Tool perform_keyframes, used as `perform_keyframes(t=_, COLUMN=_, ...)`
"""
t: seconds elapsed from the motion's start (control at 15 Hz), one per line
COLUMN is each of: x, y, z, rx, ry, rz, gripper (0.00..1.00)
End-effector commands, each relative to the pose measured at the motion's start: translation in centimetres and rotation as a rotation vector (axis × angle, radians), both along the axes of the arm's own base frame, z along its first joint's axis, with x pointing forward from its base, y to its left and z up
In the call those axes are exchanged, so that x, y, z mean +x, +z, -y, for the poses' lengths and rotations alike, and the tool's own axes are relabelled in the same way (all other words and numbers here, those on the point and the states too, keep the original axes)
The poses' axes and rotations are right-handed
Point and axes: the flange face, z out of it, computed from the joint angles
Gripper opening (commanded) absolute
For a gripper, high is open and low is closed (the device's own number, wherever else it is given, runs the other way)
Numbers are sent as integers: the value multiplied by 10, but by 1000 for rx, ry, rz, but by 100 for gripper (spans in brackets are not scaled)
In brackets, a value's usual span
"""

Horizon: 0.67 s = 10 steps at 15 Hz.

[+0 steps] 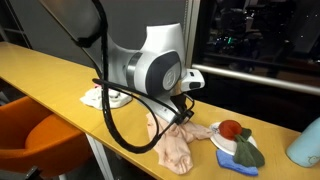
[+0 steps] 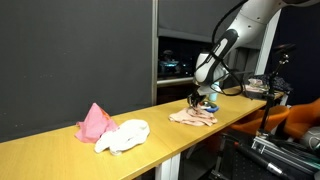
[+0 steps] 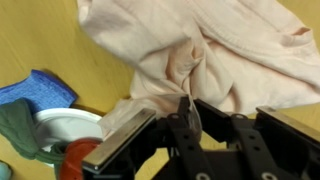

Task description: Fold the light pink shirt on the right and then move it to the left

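Note:
My gripper lowers the pinched fold of the crumpled light pink shirt onto the tabletop just below it next and releases it, since the fold still stands raised.
The light pink shirt [image 1: 174, 146] lies crumpled on the yellow table [image 1: 60, 70] in both exterior views, and it also shows in the other one as the shirt [image 2: 192, 117]. In the wrist view the shirt [image 3: 210, 50] fills the upper part, bunched into folds. My gripper [image 3: 185, 108] is shut, and a ridge of the shirt's fabric is pinched between its fingertips. From outside, the gripper [image 1: 183, 108] stands just above the shirt's upper edge, as does the gripper [image 2: 196, 100]. The printed lettering is hidden.
Right beside the shirt is a white plate [image 1: 228, 146] with a red round thing [image 1: 231, 128] and a green cloth [image 1: 247, 150] on a blue cloth [image 3: 35, 90]. A white cloth [image 2: 125, 135] with a pink peaked piece [image 2: 95, 122] lies farther along the table.

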Motion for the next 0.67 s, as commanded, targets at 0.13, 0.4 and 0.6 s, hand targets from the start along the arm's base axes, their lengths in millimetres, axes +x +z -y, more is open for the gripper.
perform_keyframes(t=0.13, x=14, y=-37, z=-14, rx=41, ry=-5, rz=13, gripper=3)
perform_keyframes(t=0.4, x=20, y=-39, z=-11, rx=51, ry=-22, rz=22, gripper=40)
perform_keyframes(t=0.6, x=20, y=-25, z=-6, rx=50, ry=-28, rz=40, gripper=54)
